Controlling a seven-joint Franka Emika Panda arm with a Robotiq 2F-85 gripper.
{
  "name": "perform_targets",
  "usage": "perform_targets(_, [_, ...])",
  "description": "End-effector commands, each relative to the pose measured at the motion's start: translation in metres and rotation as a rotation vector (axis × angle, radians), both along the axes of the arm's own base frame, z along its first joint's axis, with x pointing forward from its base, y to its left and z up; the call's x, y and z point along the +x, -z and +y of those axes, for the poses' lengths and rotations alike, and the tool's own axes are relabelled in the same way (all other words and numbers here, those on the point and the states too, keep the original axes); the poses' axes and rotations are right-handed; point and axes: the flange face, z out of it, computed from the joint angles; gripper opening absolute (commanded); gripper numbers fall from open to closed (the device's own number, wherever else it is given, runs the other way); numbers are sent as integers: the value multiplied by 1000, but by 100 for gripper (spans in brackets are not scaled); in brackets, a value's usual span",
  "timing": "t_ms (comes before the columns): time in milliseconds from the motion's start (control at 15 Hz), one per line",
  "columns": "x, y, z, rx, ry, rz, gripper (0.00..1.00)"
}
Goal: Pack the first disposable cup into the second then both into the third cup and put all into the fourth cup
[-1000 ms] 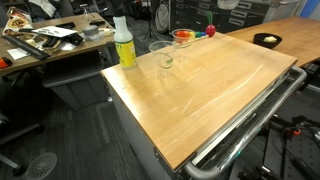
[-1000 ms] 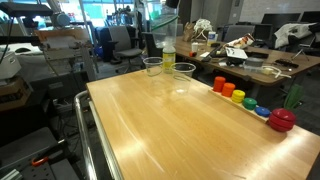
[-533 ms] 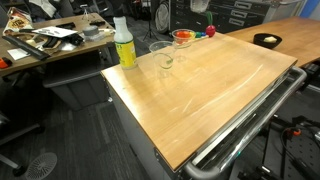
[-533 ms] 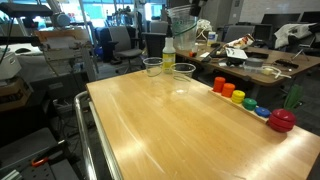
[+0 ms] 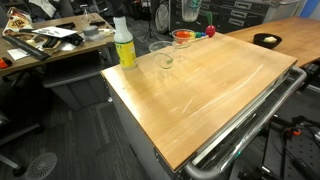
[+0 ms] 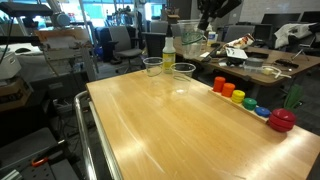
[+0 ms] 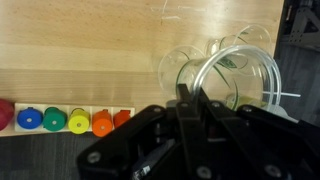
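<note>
My gripper is holding the cup. I will lower the cup into the open cup nearest the coloured pieces next, and then open my gripper.
My gripper (image 6: 207, 18) is high above the far end of the wooden table, near the bottle; it also shows at the top edge of an exterior view (image 5: 190, 8). In the wrist view my gripper (image 7: 190, 95) is shut on the rim of a clear plastic cup (image 7: 250, 72). The held cup (image 6: 190, 36) hangs tilted in the air; I cannot tell whether another cup is nested in it. Two clear cups stand on the table in both exterior views (image 6: 152, 66) (image 6: 184, 70) (image 5: 160, 47) (image 5: 167, 60). One of them shows under the held cup (image 7: 174, 68).
A yellow-green bottle with a white cap (image 5: 124, 42) (image 6: 168, 50) stands at the table's far edge beside the cups. A row of coloured pieces (image 6: 240, 97) (image 7: 60, 120) and a red piece (image 6: 282, 120) line one side. A metal rail (image 5: 250, 120) runs along the near edge.
My gripper has carried the held cup sideways and a little lower. The two cups on the table have not moved.
</note>
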Motion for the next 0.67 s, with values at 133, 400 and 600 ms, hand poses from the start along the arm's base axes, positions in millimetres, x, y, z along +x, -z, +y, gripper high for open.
perform_targets(133, [7, 17, -7, 108, -46, 71, 2])
perform_targets(400, [14, 37, 4, 120, -92, 120, 2])
perform_targets(600, [24, 46, 8, 112, -97, 113, 2])
